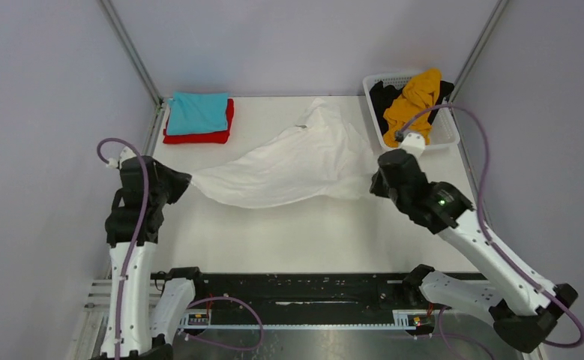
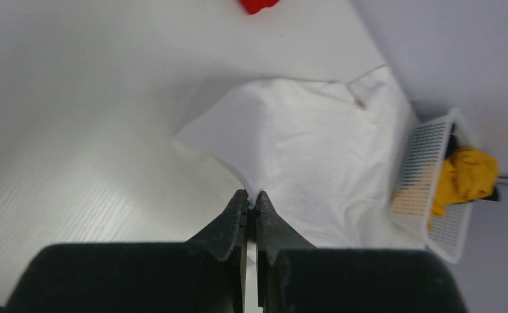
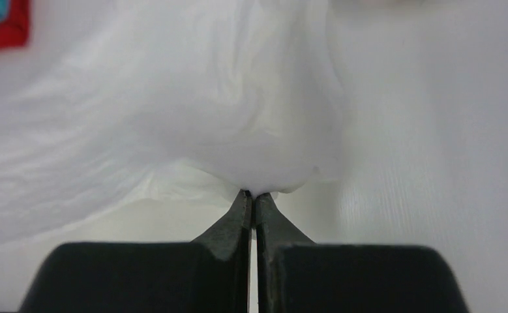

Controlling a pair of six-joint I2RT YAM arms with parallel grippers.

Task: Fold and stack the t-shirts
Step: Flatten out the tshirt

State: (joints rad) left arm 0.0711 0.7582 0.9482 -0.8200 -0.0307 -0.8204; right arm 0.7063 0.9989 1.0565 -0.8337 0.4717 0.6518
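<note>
The white t-shirt is rumpled, so the left gripper should next carry its pinched end outward and down onto the bare tabletop just short of the red t-shirt (image 1: pixel 197 136) and release it.
A large white t-shirt (image 1: pixel 296 161) lies rumpled across the middle of the table, stretched between both arms. My left gripper (image 1: pixel 187 181) is shut on its left end; in the left wrist view the gripper (image 2: pixel 252 195) pinches a peak of the white t-shirt (image 2: pixel 303 150). My right gripper (image 1: pixel 373 182) is shut on the shirt's right edge, and in the right wrist view the gripper (image 3: pixel 252 193) bites a fold of the white t-shirt (image 3: pixel 205 111). A folded teal t-shirt (image 1: pixel 197 112) rests on a folded red t-shirt (image 1: pixel 197 136) at the back left.
A white lattice basket (image 1: pixel 443 129) stands at the back right, holding an orange-yellow t-shirt (image 1: pixel 414 99) and a black t-shirt (image 1: pixel 383 99). Grey walls with metal corner posts close in the table. The arm bases and a black rail (image 1: pixel 311 289) run along the near edge.
</note>
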